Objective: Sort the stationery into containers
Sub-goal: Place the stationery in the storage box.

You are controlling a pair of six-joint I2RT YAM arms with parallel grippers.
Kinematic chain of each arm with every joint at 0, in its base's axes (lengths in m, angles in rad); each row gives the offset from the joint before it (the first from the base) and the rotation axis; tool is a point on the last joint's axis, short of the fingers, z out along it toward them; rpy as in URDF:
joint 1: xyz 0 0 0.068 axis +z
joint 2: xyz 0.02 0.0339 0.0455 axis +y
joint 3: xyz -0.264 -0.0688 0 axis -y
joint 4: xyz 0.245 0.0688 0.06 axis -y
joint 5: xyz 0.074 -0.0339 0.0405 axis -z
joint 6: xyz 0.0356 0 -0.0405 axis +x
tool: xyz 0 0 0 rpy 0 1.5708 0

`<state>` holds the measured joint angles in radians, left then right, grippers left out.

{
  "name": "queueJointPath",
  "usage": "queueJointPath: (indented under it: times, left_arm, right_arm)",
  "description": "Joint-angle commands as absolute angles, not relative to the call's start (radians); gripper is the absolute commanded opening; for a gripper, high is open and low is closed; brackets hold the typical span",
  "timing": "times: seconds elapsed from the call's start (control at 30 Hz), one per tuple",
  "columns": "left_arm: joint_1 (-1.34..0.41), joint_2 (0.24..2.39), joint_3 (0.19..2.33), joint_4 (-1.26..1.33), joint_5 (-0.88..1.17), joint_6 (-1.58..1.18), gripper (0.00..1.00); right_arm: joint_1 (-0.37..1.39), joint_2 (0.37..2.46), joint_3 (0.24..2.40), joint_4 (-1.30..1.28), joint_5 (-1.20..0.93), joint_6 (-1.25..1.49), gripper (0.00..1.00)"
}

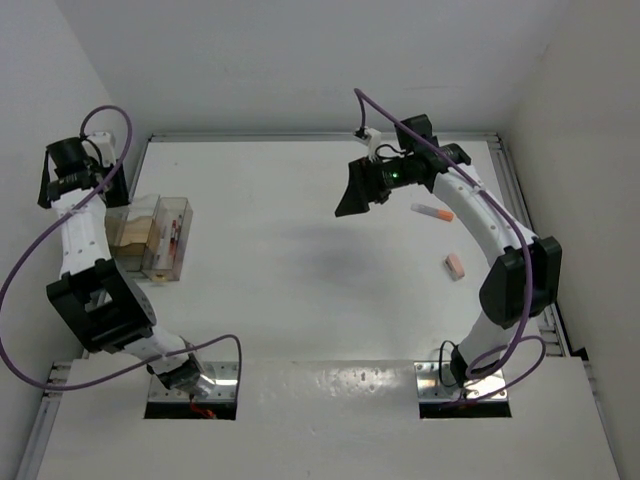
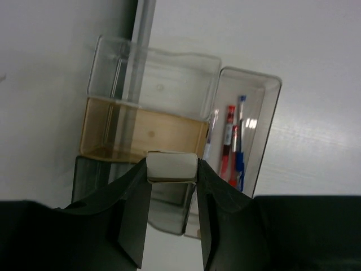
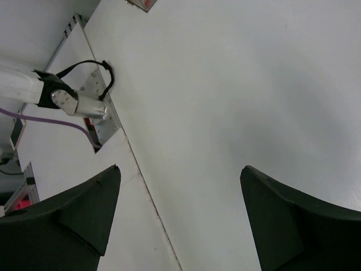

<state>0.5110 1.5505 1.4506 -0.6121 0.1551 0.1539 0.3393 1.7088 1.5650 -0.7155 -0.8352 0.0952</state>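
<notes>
I will next bring my left gripper back and down over the empty gray bin, so that I can let go of the eraser inside it.
My left gripper is shut on a whitish block eraser, held at the fingertips above the containers. These are clear joined bins; the middle one is tinted tan. The right-hand bin holds a red pen and a blue pen among others. From above, the containers sit at the table's left side. My right gripper hangs open over the middle of the table, its jaws wide with nothing between them. An orange and white marker and a pink eraser lie on the right.
A raised metal rail borders the table on the right, with white walls behind and to both sides. The arm bases are bolted at the near edge. A purple cable loops over the right arm.
</notes>
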Motion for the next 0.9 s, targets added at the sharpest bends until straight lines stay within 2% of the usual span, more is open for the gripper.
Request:
queueJointPath:
  times: [0.0, 0.3, 0.6, 0.87]
  left_arm:
    - [0.552, 1.454, 1.398, -0.623, 0.049, 0.236, 0.1]
    - [0.658, 1.505, 1.302, -0.707, 0.072, 0.311, 0.1]
    - [0.643, 1.497, 1.126, -0.622, 0.146, 0.321, 0.14]
    - [0.637, 1.511, 1.1, -0.572, 0.152, 0.307, 0.16]
  right_arm:
    - [0.331, 1.664, 1.555, -0.765, -0.833, 0.04, 0.85]
    - [0.33, 1.68, 1.586, -0.836, -0.827, 0.008, 0.85]
    - [0.327, 1.689, 1.589, -0.876, -0.811, -0.034, 0.85]
    - [0.327, 1.698, 1.588, -0.917, -0.813, -0.063, 0.85]
